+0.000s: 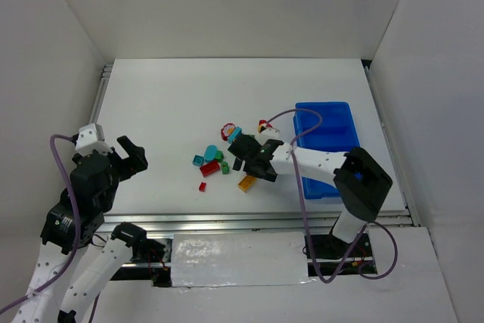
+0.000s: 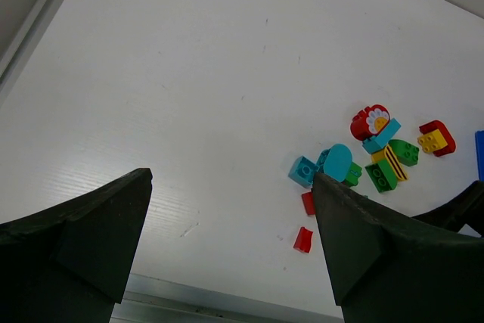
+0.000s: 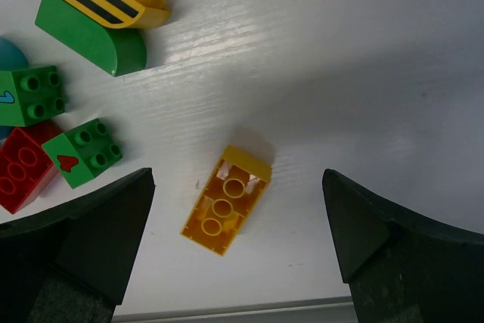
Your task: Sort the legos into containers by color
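Note:
I will next lower my right gripper until its open fingers are on both sides of the yellow brick [image 1: 246, 183] [image 3: 228, 202], then close them. The tabletop is bare beside both long sides of the brick.
The legos lie in a loose cluster [image 1: 218, 158] mid-table: red, green, cyan and yellow pieces. A yellow brick [image 1: 246, 183] lies upside down at the cluster's near right; it also shows in the right wrist view [image 3: 226, 200], between my fingers. My right gripper [image 1: 253, 163] is open and empty, hovering just above that brick. The bright blue tray [image 1: 327, 145] stands to the right, partly hidden by the right arm. My left gripper [image 1: 128, 158] is open and empty at the far left, well away from the cluster, which its own view shows [image 2: 363, 153].
One small red piece [image 2: 304, 239] lies nearest the front edge of the cluster. A metal rail [image 1: 257, 221] runs along the table's near edge. White walls enclose the table on three sides. A purple cable [image 1: 299, 122] arcs over the tray.

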Motion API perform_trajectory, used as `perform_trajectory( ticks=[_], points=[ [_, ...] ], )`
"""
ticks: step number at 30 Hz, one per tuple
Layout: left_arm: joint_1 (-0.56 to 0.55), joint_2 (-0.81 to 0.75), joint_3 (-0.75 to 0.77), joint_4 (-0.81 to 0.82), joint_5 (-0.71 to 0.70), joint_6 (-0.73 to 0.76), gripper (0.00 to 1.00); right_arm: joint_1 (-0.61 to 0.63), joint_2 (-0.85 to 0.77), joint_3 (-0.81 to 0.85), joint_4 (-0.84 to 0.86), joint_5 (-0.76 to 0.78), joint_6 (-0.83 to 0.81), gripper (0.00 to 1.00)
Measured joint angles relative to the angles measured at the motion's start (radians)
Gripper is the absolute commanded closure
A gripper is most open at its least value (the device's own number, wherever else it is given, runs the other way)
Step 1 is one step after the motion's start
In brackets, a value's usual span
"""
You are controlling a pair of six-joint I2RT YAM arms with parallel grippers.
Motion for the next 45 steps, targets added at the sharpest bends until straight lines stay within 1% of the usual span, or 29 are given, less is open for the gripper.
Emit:
perform_trajectory(
  ticks=[3, 8, 12, 15, 20, 21, 22, 23, 26, 27, 32, 36, 38, 40, 42, 43, 44, 45],
  points=[
    [0.0, 0.002, 0.0, 0.004, 0.006, 0.002, 0.01, 0.02, 0.066, 0.032, 0.011, 0.005, 0.037, 0.02],
    [0.0, 0.002, 0.0, 0.014, 0.016, 0.017, 0.0, 0.029, 0.113, 0.035, 0.037, 0.003, 0.081, 0.09],
    [0.0, 0.003, -0.001, 0.015, 0.028, 0.023, 0.0, 0.029, 0.133, 0.034, 0.066, -0.004, 0.097, 0.25],
    [0.0, 0.002, -0.001, 0.015, 0.03, 0.023, 0.0, 0.029, 0.145, 0.028, 0.085, -0.009, 0.1, 0.26],
    [0.0, -0.011, -0.001, 0.02, 0.03, 0.023, 0.01, 0.029, 0.145, 0.013, 0.1, -0.019, 0.097, 0.33],
    [0.0, -0.013, -0.001, 0.021, 0.03, 0.023, 0.0, 0.029, 0.145, 0.011, 0.102, -0.019, 0.095, 0.51],
    [0.0, -0.014, -0.001, 0.021, 0.03, 0.023, 0.01, 0.029, 0.145, 0.008, 0.105, -0.019, 0.09, 0.66],
    [0.0, -0.014, -0.001, 0.021, 0.03, 0.023, 0.0, 0.029, 0.145, 0.003, 0.109, -0.02, 0.085, 0.86],
    [0.0, -0.014, -0.001, 0.021, 0.031, 0.023, 0.0, 0.029, 0.143, 0.001, 0.125, -0.029, 0.09, 0.89],
    [0.0, -0.014, -0.001, 0.021, 0.031, 0.023, 0.01, 0.029, 0.143, 0.001, 0.125, -0.031, 0.089, 1.0],
    [0.0, -0.019, -0.001, 0.021, 0.032, 0.023, 0.01, 0.027, 0.114, 0.001, 0.119, -0.037, 0.069, 1.0],
    [0.0, -0.02, -0.001, 0.021, 0.032, 0.023, 0.01, 0.012, -0.007, 0.004, 0.09, -0.018, 0.029, 1.0],
    [0.0, -0.02, -0.001, 0.021, 0.032, 0.023, 0.0, -0.021, -0.089, 0.014, 0.06, 0.01, 0.001, 1.0],
    [0.0, -0.02, -0.001, 0.021, 0.032, 0.023, 0.01, -0.096, -0.165, 0.036, 0.042, 0.026, -0.039, 1.0],
    [0.0, -0.02, -0.001, 0.021, 0.032, 0.023, 0.01, -0.231, -0.233, 0.066, 0.041, 0.044, -0.091, 1.0],
    [0.0, -0.02, -0.001, 0.021, 0.032, 0.023, 0.0, -0.322, -0.256, 0.084, 0.041, 0.051, -0.117, 1.0],
    [0.0, -0.02, -0.001, 0.021, 0.032, 0.023, 0.01, -0.379, -0.265, 0.098, 0.041, 0.061, -0.132, 1.0],
    [0.0, -0.02, -0.001, 0.021, 0.032, 0.023, 0.01, -0.464, -0.267, 0.119, 0.039, 0.07, -0.152, 1.0]
  ],
)
